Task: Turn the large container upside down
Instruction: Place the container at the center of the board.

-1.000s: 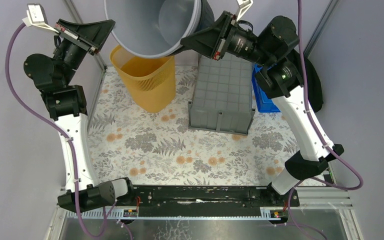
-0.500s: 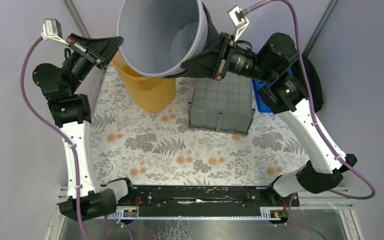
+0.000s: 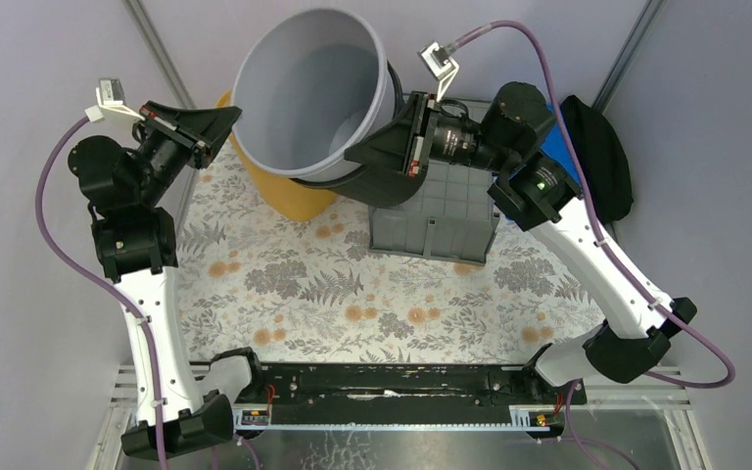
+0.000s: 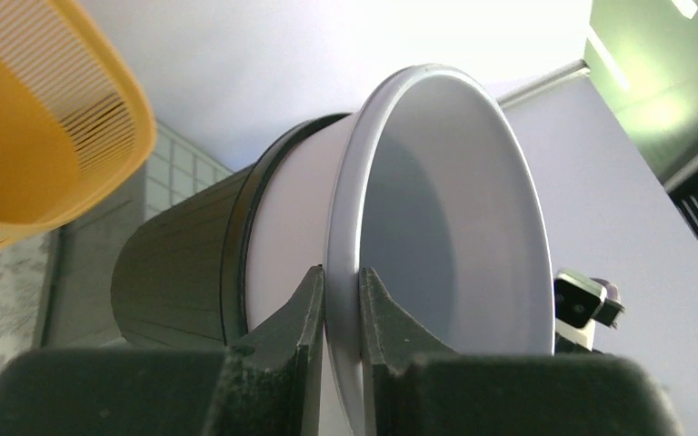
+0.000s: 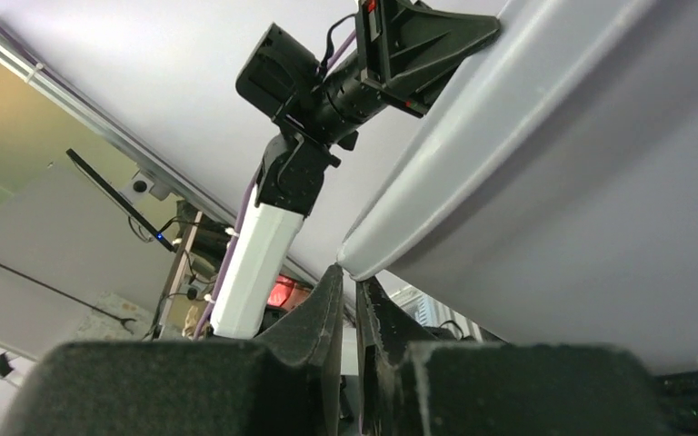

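The table is clear at the bare floral patch (image 3: pixel 299 243) before the yellow basket, so the left gripper will next carry the bucket (image 3: pixel 304 88) down to it and let go of the bucket's rim.
The large container (image 3: pixel 446 211), a dark-grey crate, rests on the floral table at the back right with its square-gridded underside facing up; its wall (image 4: pixel 91 263) also shows in the left wrist view. Neither gripper touches it. Both hold a round light-grey bucket (image 3: pixel 304 88) in the air over the crate's left edge. My left gripper (image 3: pixel 230 119) is shut on the bucket's left rim (image 4: pixel 341 227), one finger inside and one outside. My right gripper (image 3: pixel 352 159) pinches the lip (image 5: pixel 391 227) at the opposite side with just its fingertips. A dark ribbed sleeve (image 4: pixel 182 263) surrounds the bucket's lower part.
A yellow slatted basket (image 3: pixel 299 196) stands just left of the crate, partly under the bucket. A black object (image 3: pixel 597 157) lies at the right wall, with a sliver of blue tray (image 3: pixel 551 110) beside it. Walls close in on both sides.
Both arms have brought the bucket down and toward the near side, so its whole mouth now shows, facing up. The right jaws have narrowed on the rim.
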### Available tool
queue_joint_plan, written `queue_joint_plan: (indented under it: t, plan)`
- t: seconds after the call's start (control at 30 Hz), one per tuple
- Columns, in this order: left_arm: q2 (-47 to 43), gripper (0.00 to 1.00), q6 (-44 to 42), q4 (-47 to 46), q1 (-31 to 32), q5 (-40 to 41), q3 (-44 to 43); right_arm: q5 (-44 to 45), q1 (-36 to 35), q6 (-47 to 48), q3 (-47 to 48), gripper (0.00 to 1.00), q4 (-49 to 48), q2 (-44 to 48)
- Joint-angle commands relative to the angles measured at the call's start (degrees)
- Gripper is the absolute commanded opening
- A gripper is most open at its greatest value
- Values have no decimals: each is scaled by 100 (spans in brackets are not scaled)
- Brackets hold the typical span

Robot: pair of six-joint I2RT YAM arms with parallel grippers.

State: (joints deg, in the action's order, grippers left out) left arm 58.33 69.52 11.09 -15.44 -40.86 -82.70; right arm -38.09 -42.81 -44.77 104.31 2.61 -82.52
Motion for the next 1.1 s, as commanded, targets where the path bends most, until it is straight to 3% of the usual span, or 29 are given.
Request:
queue_joint_plan:
  t: [0.0, 0.43, 0.8, 1.07]
  plan:
    - [-272, 0, -835, 479, 228, -299, -565, 63, -173, -253, -34, 0, -797, -260]
    - [13, 0, -1524, 2342, 230, -11, -1807, -205, -224, -604, -25, 0, -923, -687]
    - [134, 0, -2138, 3287, 226, 701, -2237, -351, -318, -698, -123, 0, -1140, -1085]
    - [182, 0, -2225, 3420, 232, 835, -2382, -448, -393, -781, -252, 0, -1369, -1252]
